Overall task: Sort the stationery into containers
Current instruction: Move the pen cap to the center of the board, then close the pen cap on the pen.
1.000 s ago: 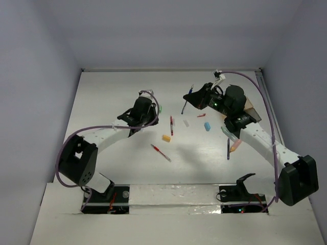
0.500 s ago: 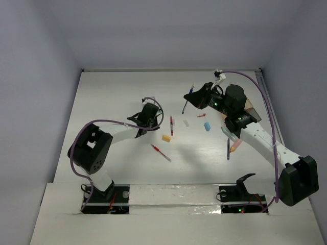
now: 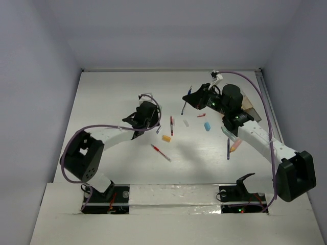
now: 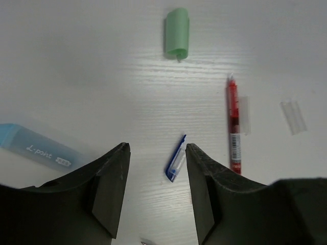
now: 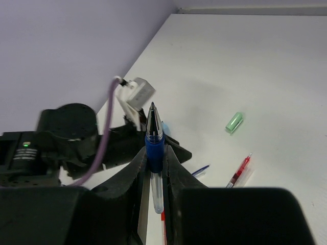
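My left gripper will rise across onto the blue pen's clear end [image 3: 183,111], since that sticks out bare above the gripper and to its right in the top view.
My right gripper [image 5: 158,158] is shut on a blue pen [image 5: 155,145] and holds it above the table, tip pointing away; in the top view the gripper [image 3: 194,98] and pen [image 3: 189,92] are at the back middle. My left gripper [image 4: 156,153] is open over the table, a small blue pen cap [image 4: 175,159] lying between its fingertips; in the top view it is [image 3: 152,121] left of centre. A red pen [image 4: 234,125] lies just right of it. The container [image 3: 250,106] shows only as a tan corner behind the right arm.
A green piece [image 4: 177,39] and a light blue printed piece [image 4: 41,148] lie near the left gripper. An orange highlighter cap [image 3: 166,138], second red pen [image 3: 161,152], blue highlighter cap [image 3: 207,126], dark pen [image 3: 228,148] and pink highlighter [image 3: 234,147] lie mid-table.
The left arm swung: its elbow shifted and its gripper ended slightly nearer the front right, over the blue cap. The right arm stayed almost still with the blue pen.
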You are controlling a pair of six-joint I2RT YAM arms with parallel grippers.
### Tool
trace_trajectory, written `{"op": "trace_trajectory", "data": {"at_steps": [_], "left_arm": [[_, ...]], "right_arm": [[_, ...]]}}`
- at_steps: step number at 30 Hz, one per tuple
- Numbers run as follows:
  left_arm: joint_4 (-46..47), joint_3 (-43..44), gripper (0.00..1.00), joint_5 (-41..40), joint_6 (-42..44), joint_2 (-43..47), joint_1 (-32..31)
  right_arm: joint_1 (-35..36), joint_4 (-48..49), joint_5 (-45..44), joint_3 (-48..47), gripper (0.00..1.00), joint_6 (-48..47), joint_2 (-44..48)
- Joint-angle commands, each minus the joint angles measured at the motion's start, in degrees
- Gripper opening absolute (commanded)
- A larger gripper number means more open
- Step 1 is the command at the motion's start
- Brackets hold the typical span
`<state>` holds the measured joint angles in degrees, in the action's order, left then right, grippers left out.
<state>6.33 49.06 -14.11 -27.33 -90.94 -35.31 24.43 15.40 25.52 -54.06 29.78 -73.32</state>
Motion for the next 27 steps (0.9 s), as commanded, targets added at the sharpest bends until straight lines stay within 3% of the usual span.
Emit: {"op": "trace_trajectory", "data": {"at_steps": [1,5,9,13,27], "left_arm": [[0.35,-0.36,0.45,-1.01,0.97,7.95,-0.2],[3.67,-4.04,0.43,6.35,1.05,19.53,-0.2],[11.94,-8.61,0.42,21.73,1.14,27.98,-0.73],[15.89,-9.77,0.42,30.79,0.35,30.38,-1.33],[19.33,-9.68,0.42,34.94,2.63,29.5,-1.34]], "right_arm": [[-0.17,1.04,0.5,-3.06,0.0,-0.42,-0.51],[0.44,0.78,-0.03,-4.2,0.0,-0.6,-2.43],[2.99,1.47,-0.29,-5.61,0.0,-0.51,-4.37],[5.71,4.02,-0.3,-6.23,0.0,0.98,-6.39],[10.82,9.91,6.56,-8.87,0.0,6.25,-12.2]]}}
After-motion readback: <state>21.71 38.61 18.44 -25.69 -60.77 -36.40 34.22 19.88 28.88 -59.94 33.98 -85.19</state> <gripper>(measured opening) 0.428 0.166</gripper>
